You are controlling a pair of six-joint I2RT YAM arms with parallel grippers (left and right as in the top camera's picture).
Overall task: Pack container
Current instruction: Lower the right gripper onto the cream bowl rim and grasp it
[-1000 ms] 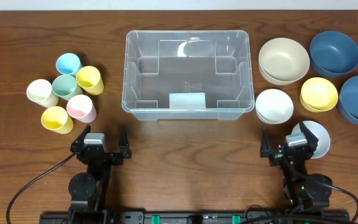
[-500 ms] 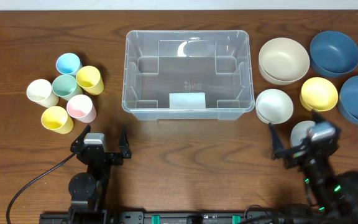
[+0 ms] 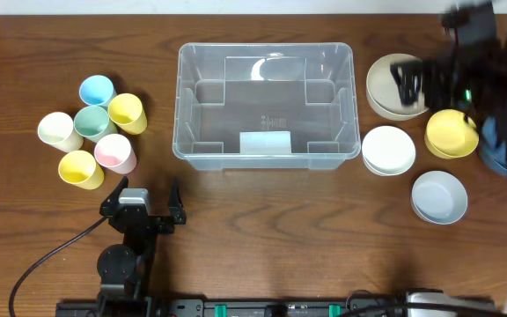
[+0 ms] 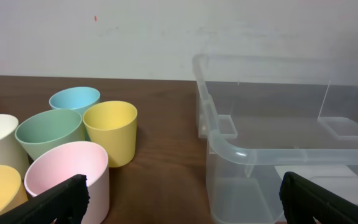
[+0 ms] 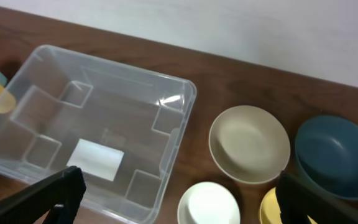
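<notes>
The robot will next bring its right gripper down toward the container and onto the beige bowl's rim on that side (image 3: 369, 87) (image 5: 212, 142), because bare table shows between the container and the bowl.
The clear container (image 3: 181, 106) stands empty at the table's middle, a white label (image 3: 265, 142) on its base. It also shows in the left wrist view (image 4: 229, 147) and the right wrist view (image 5: 188, 118). My left gripper (image 3: 143, 195) is open and empty, low on the table in front of the container's left corner; its jaws stand wide apart in the left wrist view (image 4: 179, 208). My right gripper (image 3: 422, 75) is blurred, raised over the beige bowl (image 3: 385, 88) right of the container. It is open and empty in the right wrist view (image 5: 185, 208).
Six cups stand left of the container: blue (image 3: 97, 90), yellow (image 3: 127, 112), green (image 3: 91, 123), white (image 3: 60, 130), pink (image 3: 115, 152), yellow (image 3: 80, 168). On the right are a beige bowl, a white bowl (image 3: 388, 150), a yellow bowl (image 3: 451, 134), a pale grey bowl (image 3: 439, 195) and two dark blue bowls (image 5: 334, 155).
My right arm has lifted from the table's front right and swung far back over the bowls, uncovering the pale grey bowl. The left arm has not moved.
</notes>
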